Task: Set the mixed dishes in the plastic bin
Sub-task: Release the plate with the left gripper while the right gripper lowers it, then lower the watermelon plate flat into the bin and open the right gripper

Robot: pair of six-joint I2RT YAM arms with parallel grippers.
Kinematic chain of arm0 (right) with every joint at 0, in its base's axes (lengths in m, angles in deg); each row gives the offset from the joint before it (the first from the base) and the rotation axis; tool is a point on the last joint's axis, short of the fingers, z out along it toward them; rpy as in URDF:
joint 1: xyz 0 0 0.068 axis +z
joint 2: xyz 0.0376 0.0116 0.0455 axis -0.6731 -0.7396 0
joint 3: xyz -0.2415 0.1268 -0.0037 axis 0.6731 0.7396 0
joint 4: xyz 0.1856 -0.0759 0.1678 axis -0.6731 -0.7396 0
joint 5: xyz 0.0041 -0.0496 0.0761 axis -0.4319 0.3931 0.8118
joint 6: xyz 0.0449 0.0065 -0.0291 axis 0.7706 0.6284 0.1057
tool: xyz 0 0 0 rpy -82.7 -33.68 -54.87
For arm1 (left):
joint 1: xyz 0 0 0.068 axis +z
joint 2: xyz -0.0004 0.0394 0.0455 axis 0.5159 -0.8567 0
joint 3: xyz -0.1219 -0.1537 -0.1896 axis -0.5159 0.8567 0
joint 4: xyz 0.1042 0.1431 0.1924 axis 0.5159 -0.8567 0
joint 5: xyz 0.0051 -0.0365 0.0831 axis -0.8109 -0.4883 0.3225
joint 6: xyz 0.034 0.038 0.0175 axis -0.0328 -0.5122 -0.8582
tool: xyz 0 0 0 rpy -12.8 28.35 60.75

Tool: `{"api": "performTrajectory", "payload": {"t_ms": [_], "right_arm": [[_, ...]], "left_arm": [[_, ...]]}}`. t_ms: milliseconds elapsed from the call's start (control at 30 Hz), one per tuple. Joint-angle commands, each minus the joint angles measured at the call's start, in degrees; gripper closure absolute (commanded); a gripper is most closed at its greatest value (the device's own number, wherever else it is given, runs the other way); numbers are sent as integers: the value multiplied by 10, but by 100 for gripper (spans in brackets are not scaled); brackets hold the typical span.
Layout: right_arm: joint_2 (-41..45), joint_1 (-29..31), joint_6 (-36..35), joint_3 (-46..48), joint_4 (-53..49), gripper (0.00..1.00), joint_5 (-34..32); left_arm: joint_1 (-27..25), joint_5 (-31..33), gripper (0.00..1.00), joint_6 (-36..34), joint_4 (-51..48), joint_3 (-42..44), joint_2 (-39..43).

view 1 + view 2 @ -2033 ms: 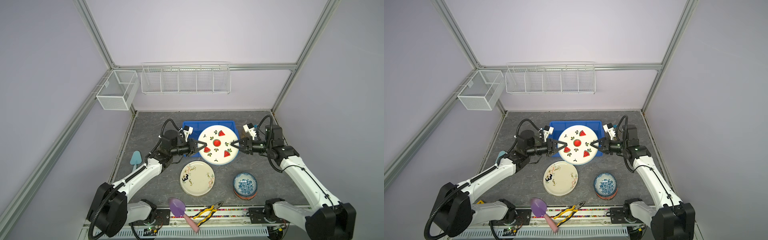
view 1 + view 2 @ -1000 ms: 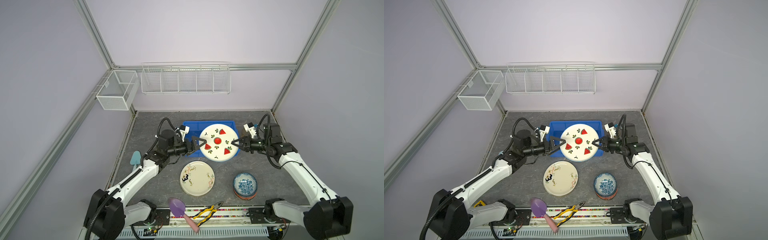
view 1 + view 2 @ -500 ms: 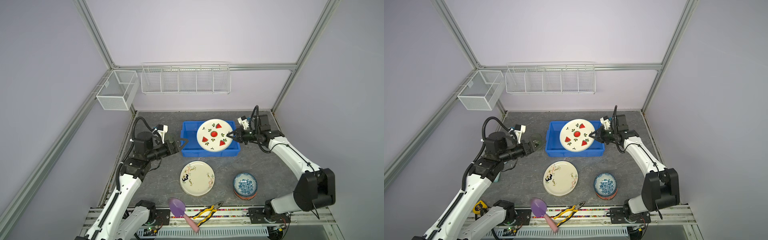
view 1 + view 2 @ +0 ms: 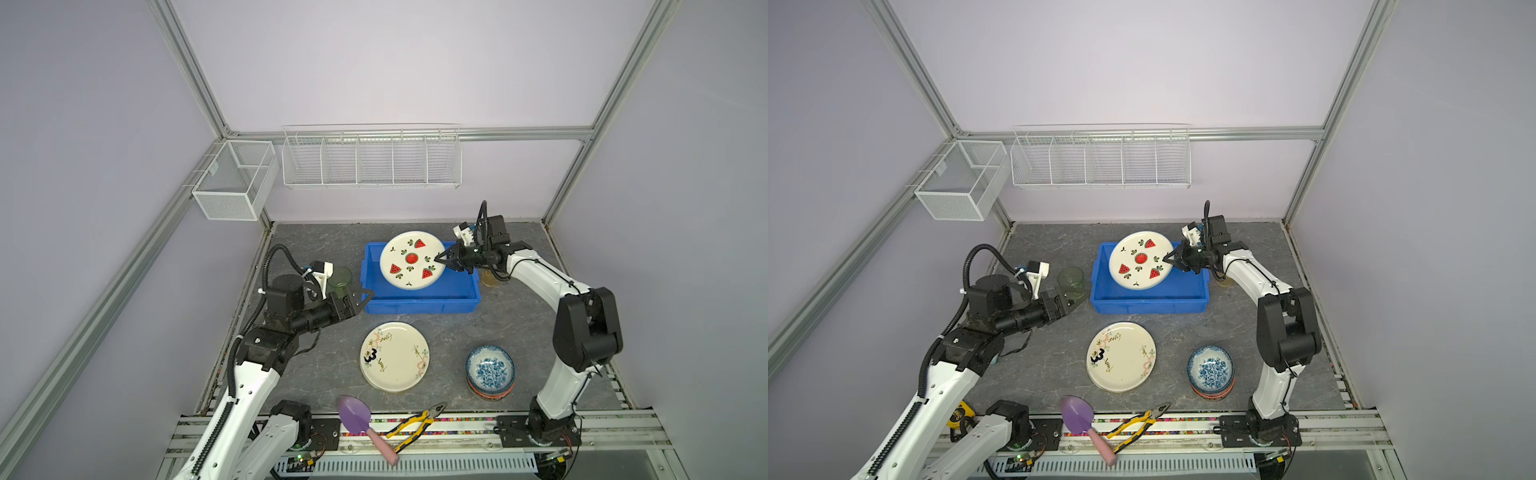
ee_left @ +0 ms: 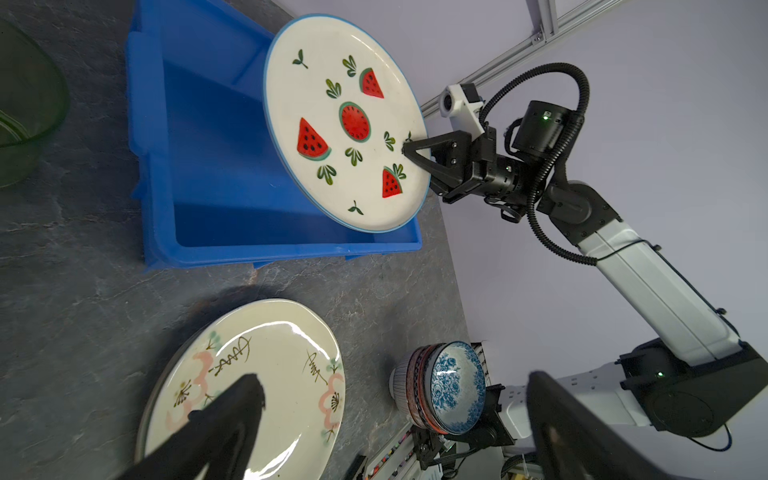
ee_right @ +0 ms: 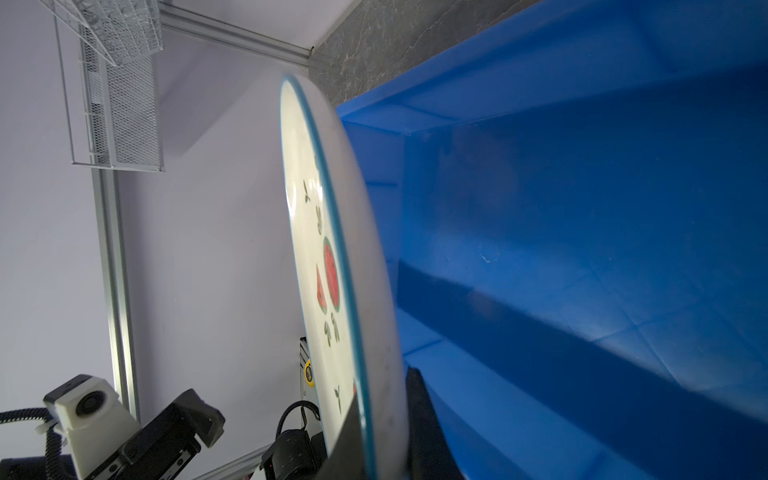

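Observation:
My right gripper holds the watermelon plate above the bin's empty bottom. Next I should lower it there, toward the green tumbler (image 4: 340, 278), and release the plate's rim.
My right gripper (image 4: 439, 259) (image 5: 409, 147) is shut on the right rim of the watermelon plate (image 4: 411, 259) (image 6: 332, 270). It holds the plate tilted above the blue plastic bin (image 4: 419, 301) (image 5: 216, 166). My left gripper (image 4: 360, 300) (image 5: 390, 386) stands open and empty just left of the bin, beside a green tumbler (image 4: 340, 278). A cream plate (image 4: 394, 356) lies in front of the bin. To its right is a stack of bowls (image 4: 490, 370) with a blue floral one on top. An amber tumbler (image 4: 490, 281) shows partly behind the right arm.
A purple trowel (image 4: 357, 415) and yellow-handled pliers (image 4: 415, 424) lie at the front rail. Two white wire baskets (image 4: 370, 158) (image 4: 232, 183) hang on the back and left walls. A yellow tape measure (image 4: 959, 411) sits by the left arm's base.
The left gripper has let go of the watermelon plate and drawn back to the left of the bin. The right gripper alone has carried the plate back over the bin.

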Motion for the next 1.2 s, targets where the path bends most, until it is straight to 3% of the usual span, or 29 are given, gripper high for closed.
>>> {"api": "performTrajectory", "payload": {"t_ms": [0,500,1167], "right_arm": [[-17,12,20,-29,62,94,33],[-118,19,32,-57,96,94,37],[-154,36,20,-47,96,94,38]], "left_arm": [[3,15,2,-1,-21,9,16],[2,54,1,21,-33,40,63],[2,78,1,31,-50,57,93]]}}
